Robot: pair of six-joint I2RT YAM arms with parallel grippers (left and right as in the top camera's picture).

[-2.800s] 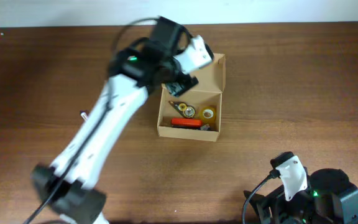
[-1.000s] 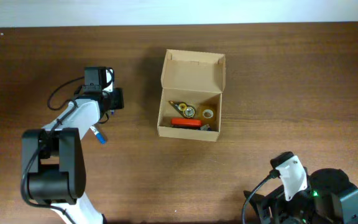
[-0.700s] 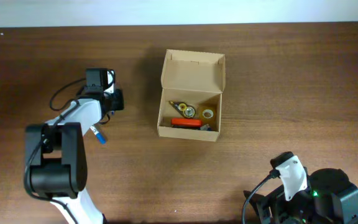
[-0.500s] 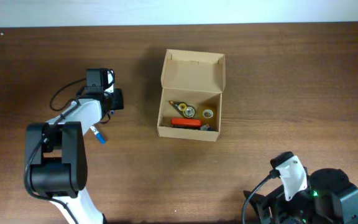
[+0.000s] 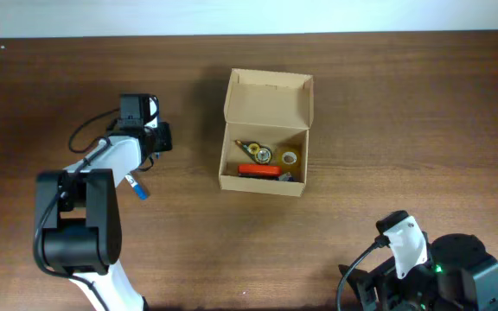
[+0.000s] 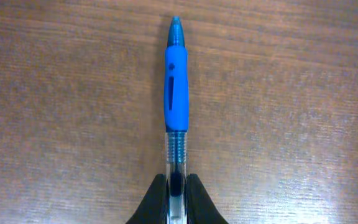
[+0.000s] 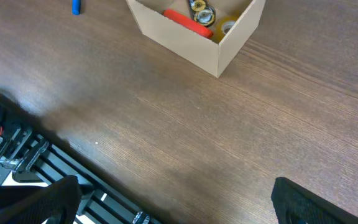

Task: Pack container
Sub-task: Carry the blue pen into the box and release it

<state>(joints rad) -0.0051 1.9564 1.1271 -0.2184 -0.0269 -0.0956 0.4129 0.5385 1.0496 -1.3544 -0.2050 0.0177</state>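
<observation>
The box's bare bottom shows beside the orange item. I should next lift the pen in my left gripper, swing and turn it toward the box, then lower it inside there.
The container (image 5: pixel 267 92) is a tan cardboard box in the middle of the table, its flap lid standing open at the far side. Inside lie an orange item (image 5: pixel 258 171), a clear tape roll (image 5: pixel 290 158) and a gold-coloured roll (image 5: pixel 259 154). Left of the box, a blue pen (image 6: pixel 176 81) lies on the wood. My left gripper (image 6: pixel 176 200) is shut on the pen's clear barrel, the blue grip end pointing away from the fingers. My right gripper (image 7: pixel 179 202) hangs open over the table's near edge, nothing between its fingers. The right wrist view shows the box (image 7: pixel 182 45) from the front.
The dark wooden table (image 5: pixel 387 130) ends at a white wall along the far side. The right arm's base and cable (image 5: pixel 443 268) sit at the near right corner. A black metal frame (image 7: pixel 23 155) runs below the table's near edge.
The left arm has swung from over the box to the pen at the left. In the last second its jaws have shut on the pen's barrel. The right arm has not moved.
</observation>
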